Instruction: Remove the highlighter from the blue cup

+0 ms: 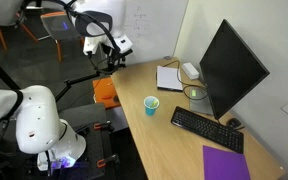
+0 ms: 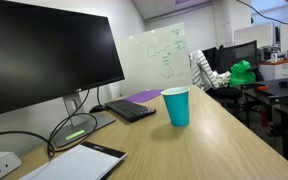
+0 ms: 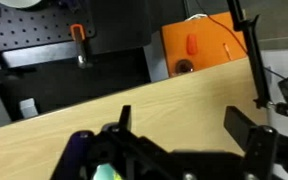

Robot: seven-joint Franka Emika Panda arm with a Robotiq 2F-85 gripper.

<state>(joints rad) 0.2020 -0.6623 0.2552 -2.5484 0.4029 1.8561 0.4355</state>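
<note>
The gripper will move over the desk to the blue cup, then go down into the cup's opening (image 1: 151, 101) (image 3: 105, 173) with its fingers open.
The blue cup (image 1: 151, 105) is a small teal round cup standing upright on the wooden desk (image 1: 164, 145), left of the black keyboard (image 1: 206, 129). It also shows in an exterior view (image 2: 175, 106) near the desk's middle. I can make out a yellow-green highlighter in it from the first exterior view. My gripper (image 1: 111, 58) hangs above the desk's far corner, well away from the cup. In the wrist view my gripper (image 3: 184, 122) is open, with only bare desk wood between the fingers. A blurred green and purple shape (image 3: 89, 160) sits at the lower left; I cannot tell what it is.
A monitor (image 1: 229, 70) stands behind the keyboard, with a purple sheet (image 1: 227, 163) at the near end and a notebook (image 1: 169, 77) at the far end. An orange box (image 3: 199, 45) sits below the desk edge. A white robot body (image 1: 39, 125) stands beside the desk.
</note>
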